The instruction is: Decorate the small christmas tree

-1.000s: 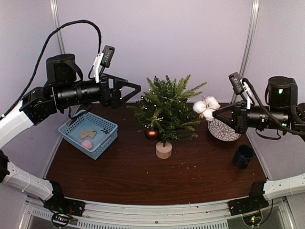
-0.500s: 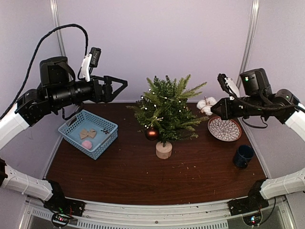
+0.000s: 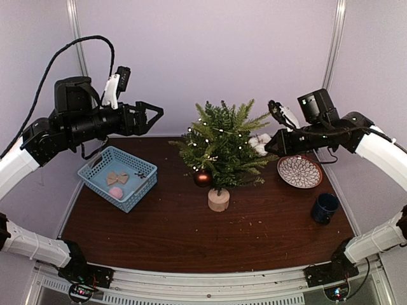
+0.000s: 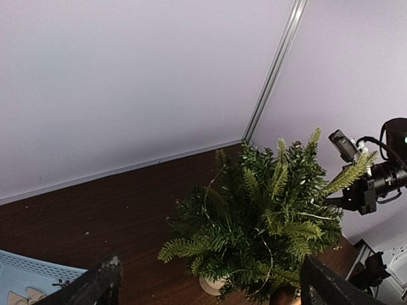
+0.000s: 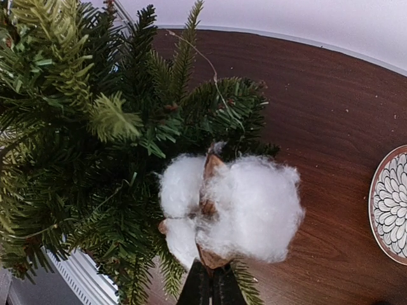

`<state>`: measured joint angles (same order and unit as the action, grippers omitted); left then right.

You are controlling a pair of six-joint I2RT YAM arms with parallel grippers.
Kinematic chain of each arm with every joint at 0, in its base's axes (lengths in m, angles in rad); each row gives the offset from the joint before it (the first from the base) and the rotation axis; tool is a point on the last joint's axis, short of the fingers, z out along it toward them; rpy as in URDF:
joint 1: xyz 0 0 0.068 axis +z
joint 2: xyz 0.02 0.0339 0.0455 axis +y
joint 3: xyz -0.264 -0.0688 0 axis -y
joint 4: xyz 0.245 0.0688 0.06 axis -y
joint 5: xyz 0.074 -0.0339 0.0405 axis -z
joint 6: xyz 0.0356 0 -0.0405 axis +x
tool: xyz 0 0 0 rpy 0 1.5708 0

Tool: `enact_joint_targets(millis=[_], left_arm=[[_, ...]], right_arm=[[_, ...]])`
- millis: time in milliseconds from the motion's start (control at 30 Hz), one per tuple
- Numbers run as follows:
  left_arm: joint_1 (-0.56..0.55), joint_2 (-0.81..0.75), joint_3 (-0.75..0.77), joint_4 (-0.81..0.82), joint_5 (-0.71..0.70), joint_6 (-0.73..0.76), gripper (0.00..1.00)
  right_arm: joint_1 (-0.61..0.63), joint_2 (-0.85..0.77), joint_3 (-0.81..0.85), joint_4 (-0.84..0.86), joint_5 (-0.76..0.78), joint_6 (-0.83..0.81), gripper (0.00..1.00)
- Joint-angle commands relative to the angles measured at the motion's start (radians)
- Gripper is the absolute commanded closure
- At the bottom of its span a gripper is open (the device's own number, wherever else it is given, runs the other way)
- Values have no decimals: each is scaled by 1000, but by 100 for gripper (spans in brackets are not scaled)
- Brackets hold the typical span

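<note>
The white cotton boll (image 3: 259, 143) goes a little further toward the tree next, then my right gripper releases it among the tree's side branches, since green twigs spread beneath.
The small christmas tree (image 3: 222, 147) stands mid-table on a pale round wooden base (image 3: 219, 199), with a thin light string and a red-brown bauble (image 3: 202, 178) low on its left side. My right gripper (image 3: 269, 147) is shut on a white cotton boll (image 3: 259, 143) and holds it against the tree's right branches. In the right wrist view the cotton boll (image 5: 229, 206) sits just above the shut fingertips (image 5: 211, 279), over green twigs. My left gripper (image 3: 156, 116) hangs open and empty, high to the left of the tree (image 4: 273, 216).
A blue basket (image 3: 145, 185) at the left holds a tan bow (image 3: 117, 178), a pink piece (image 3: 115, 191) and a small dark sprig. A patterned plate (image 3: 299, 171) and a dark blue mug (image 3: 325, 208) are at the right.
My right arm has swung left, carrying the cotton boll from above the plate into the tree's right side. My left arm has drawn back a little to the left, still open.
</note>
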<state>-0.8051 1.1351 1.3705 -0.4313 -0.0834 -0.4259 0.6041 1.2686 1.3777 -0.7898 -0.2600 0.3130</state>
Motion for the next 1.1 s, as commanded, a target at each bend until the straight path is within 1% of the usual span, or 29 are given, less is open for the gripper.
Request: enact_joint_targets(millis=[0,400,533,700,733,800,833,933,1000,1067], left_arm=[[13,10,13,1,-5,5,3],[37,25,4,-31,11,5,2],[58,37,7,-62,17,-5,2],[92,56,25,-121,6,-29,2],[102,58,24,-130,5,-38,3],[123,59,23,-149,1,-59,2],[138,59,22,-162,1,-74,2],[199,63,20,-218,5,-125,2],[263,75,27,-289,11,-169,2],[350,96,33,-371,32,-222,2]], right_arm=[[-5,21,25,39,-69,-8,100],[-4,62,3,61,-130,-18,100],[-4,65,7,63,-136,-16,88],[-5,51,6,47,-106,-15,66],[-6,48,6,43,-99,-15,62],[-6,39,8,30,-85,-15,59],[-7,34,10,22,-79,-17,55],[-7,15,10,3,-60,-20,45],[-9,0,10,-4,-45,-23,39],[-12,-17,15,-11,-30,-26,33]])
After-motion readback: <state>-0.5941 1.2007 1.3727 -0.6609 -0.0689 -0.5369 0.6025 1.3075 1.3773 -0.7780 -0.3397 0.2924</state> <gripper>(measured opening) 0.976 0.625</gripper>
